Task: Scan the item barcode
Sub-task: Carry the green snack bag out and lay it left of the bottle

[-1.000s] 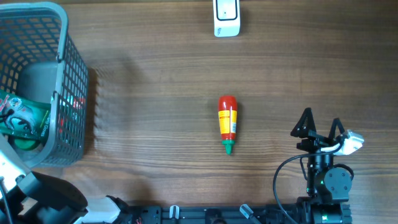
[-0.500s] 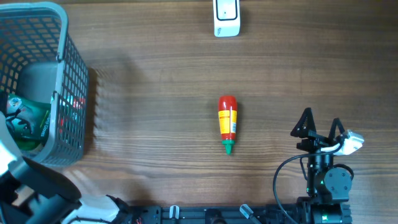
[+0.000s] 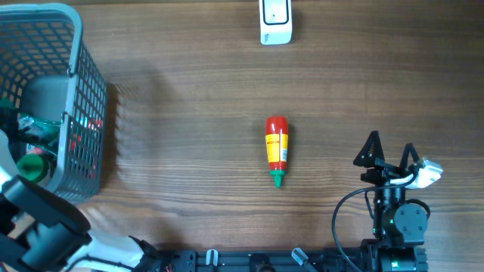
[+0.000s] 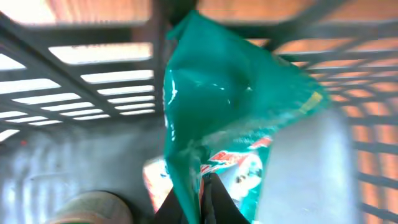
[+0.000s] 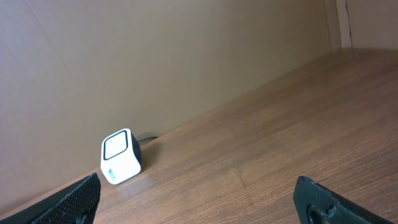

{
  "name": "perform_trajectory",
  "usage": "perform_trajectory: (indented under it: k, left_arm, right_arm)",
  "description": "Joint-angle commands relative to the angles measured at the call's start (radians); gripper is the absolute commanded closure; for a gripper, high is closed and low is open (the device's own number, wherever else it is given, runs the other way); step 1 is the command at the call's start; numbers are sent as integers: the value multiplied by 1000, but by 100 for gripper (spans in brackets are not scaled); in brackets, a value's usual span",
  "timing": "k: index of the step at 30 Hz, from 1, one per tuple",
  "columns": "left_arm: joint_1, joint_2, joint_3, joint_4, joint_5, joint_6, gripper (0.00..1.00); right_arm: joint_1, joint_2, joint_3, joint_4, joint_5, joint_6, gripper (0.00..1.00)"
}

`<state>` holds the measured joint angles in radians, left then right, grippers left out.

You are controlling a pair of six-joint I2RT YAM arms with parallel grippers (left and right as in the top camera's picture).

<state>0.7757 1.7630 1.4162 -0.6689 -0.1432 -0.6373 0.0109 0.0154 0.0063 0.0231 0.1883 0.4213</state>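
I should next move my left gripper up from the basket [image 3: 89,83] and down beside the bottle to release, as that bare tabletop is to its right in the overhead view.
Inside the grey basket [image 3: 89,83], my left gripper [image 4: 203,200] is shut on the lower edge of a green foil packet [image 4: 230,106], pinched between the two dark fingers. The packet stands up in front of the basket's mesh wall. From overhead, only bits of it [image 3: 39,125] show through the basket's open top, beside the arm. My right gripper [image 3: 389,151] rests open near the table's front right, nothing between its fingers [image 5: 74,199]. The white barcode scanner [image 3: 275,21] stands at the far edge, also in the right wrist view [image 5: 121,157].
A red sauce bottle with a green cap [image 3: 277,149] lies in the middle of the table. A round lidded container [image 4: 93,208] sits in the basket beside the packet. A brown wall runs behind the scanner.
My left gripper has shut on the green packet, which lay flat in the basket and now stands bunched up. The left arm has shifted slightly. The right arm has not moved.
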Motion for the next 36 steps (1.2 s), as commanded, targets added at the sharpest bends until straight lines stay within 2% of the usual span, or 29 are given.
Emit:
perform_trajectory:
  k: [1,6,8,11,14,17,21,23,28,31,36]
  left_arm:
    - [7,-184,90,8,151,-16,96]
    - [5,-432,135,40,442,-208,96]
    - [-13,-535,135,71,548,-244,96]
    - [-68,-639,135,69,578,-246,96]
    - [-197,-715,135,21,581,-246,96]
    - [-441,-734,135,-136,575,-195,96]
    - [-678,-668,118,-338,368,-150,96]
    - [-787,-613,64,-341,328,-99,96]
    - [-1040,-362,-98,-188,204,-20,96]
    - [-1137,-172,-109,-113,201,2,96]
    - [-1242,24,-109,-35,201,2,96]
  right_arm:
    - [4,-6,-1,2,14,0,0]
    - [4,-6,-1,2,14,0,0]
    - [4,-6,-1,2,14,0,0]
    - [4,-6,-1,2,14,0,0]
    - [4,-6,-1,2,14,0,0]
    - [4,-6,-1,2,14,0,0]
    - [4,-6,-1,2,14,0,0]
    - [4,-6,-1,2,14,0,0]
    - [4,-6,-1,2,14,0,0]
    - [4,-6,-1,2,14,0,0]
    - [4,-6,-1,2,14,0,0]
